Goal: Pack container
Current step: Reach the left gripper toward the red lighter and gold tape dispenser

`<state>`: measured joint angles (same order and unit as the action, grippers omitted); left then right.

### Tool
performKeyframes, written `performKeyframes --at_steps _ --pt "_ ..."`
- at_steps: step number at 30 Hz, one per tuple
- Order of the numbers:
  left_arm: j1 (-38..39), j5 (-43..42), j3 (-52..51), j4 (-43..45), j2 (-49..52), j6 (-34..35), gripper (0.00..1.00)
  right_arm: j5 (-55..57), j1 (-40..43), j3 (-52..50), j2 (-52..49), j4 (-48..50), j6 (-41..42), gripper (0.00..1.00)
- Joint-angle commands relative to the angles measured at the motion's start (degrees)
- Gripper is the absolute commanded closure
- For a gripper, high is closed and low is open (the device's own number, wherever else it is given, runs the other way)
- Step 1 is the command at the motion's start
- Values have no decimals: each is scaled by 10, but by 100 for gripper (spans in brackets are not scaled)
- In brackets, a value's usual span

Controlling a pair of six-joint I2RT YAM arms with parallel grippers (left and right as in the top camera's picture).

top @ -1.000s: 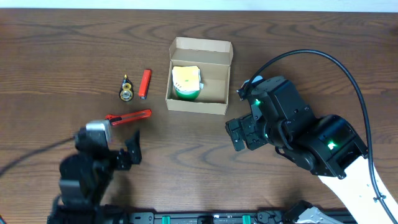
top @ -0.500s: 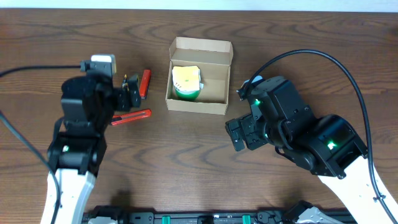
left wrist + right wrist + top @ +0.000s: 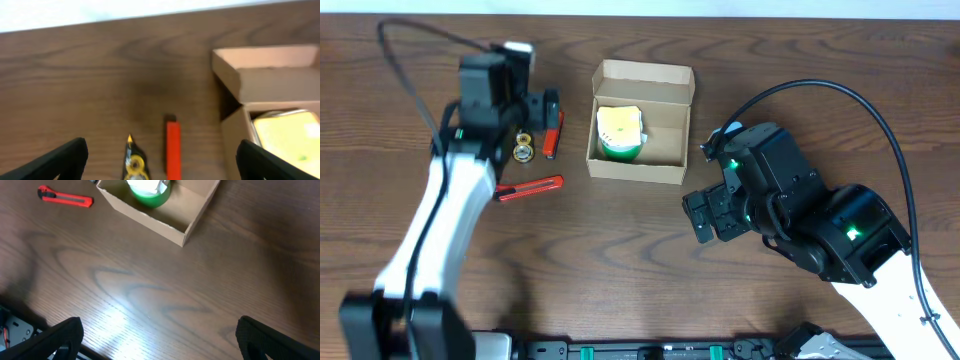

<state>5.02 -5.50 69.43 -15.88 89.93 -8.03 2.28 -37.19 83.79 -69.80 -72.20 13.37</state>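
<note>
My left gripper shifts toward the box next and lowers to the red stick alone, since the yellow-and-black tool (image 3: 524, 151) lies beside that stick between my fingers.
The container, a tan cardboard box (image 3: 672, 110) with its lid flap open, stands at the table's far middle. It holds a green tape roll (image 3: 618, 137). My left gripper (image 3: 542, 108) is open and empty, hovering over a red stick (image 3: 554, 138) and a small yellow-and-black tool (image 3: 524, 151) left of the box. In the left wrist view the stick (image 3: 173, 152) and the tool (image 3: 134, 164) lie between the open fingers (image 3: 160, 165), with the box (image 3: 265, 80) to the right. My right gripper (image 3: 704, 216) is open and empty, right of and nearer than the box (image 3: 195, 210).
A red utility knife (image 3: 528, 188) lies on the wood nearer than the small tools; it also shows in the right wrist view (image 3: 65, 196). The right arm's black cable (image 3: 880, 120) arcs over the right side of the table.
My left arm has swung from the near left of the table to the far side, over the red stick and the yellow tool. The right arm has not moved.
</note>
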Motion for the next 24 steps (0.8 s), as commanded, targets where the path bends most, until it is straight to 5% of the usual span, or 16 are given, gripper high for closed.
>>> performKeyframes --at_steps 1,21,24 --pt "-2 11 67 -24 68 -66 5 0 4 0 0 0 -6 1" --pt "-3 -4 114 -68 256 -85 0 0 4 0 0 0 -6 1" --pt "-3 -11 114 -68 272 -85 7 0 4 0 0 0 -6 1"
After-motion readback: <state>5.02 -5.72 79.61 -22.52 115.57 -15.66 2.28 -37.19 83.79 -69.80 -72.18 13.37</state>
